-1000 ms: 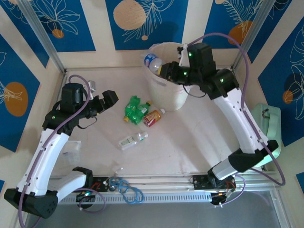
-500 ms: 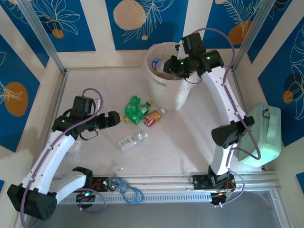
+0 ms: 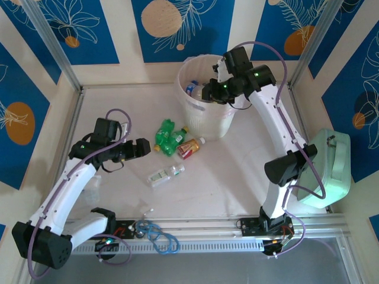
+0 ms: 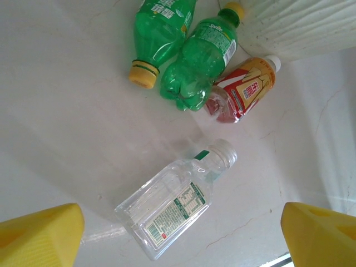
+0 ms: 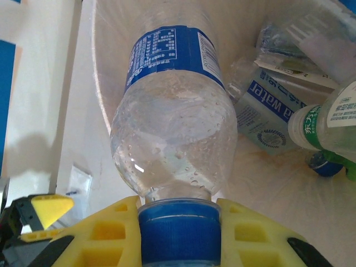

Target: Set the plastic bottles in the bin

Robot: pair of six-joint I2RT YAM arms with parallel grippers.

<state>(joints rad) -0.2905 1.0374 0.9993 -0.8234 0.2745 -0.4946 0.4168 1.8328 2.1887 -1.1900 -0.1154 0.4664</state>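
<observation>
The right gripper draws slightly back next and releases the blue cap (image 5: 179, 231) over the bin's inside, which lies below it, as the bottle already points in.
My right gripper (image 3: 208, 92) hangs over the mouth of the pale bin (image 3: 208, 121), shut on the blue cap (image 5: 179, 231) of a clear blue-labelled bottle (image 5: 175, 122) that points down into the bin. Several more bottles (image 5: 270, 108) lie inside the bin. On the table in front of the bin lie two green bottles (image 4: 203, 61), an amber red-labelled bottle (image 4: 245, 89) and a clear flat bottle (image 4: 175, 203). My left gripper (image 4: 181, 239) is open above that clear bottle, one yellow fingertip on each side and well apart from it; from above, this gripper (image 3: 141, 148) sits left of the bottles.
A mint-green case (image 3: 331, 168) stands at the right table edge behind the right arm. A blue cable coil (image 3: 157, 234) lies by the near rail. A clear plastic bag (image 3: 89, 186) lies under the left arm. Metal frame posts stand at the back corners.
The right arm carried the blue-labelled bottle from the bin's left rim to over its mouth and tipped it downward. The left gripper dropped lower and moved to the front, toward the clear bottle.
</observation>
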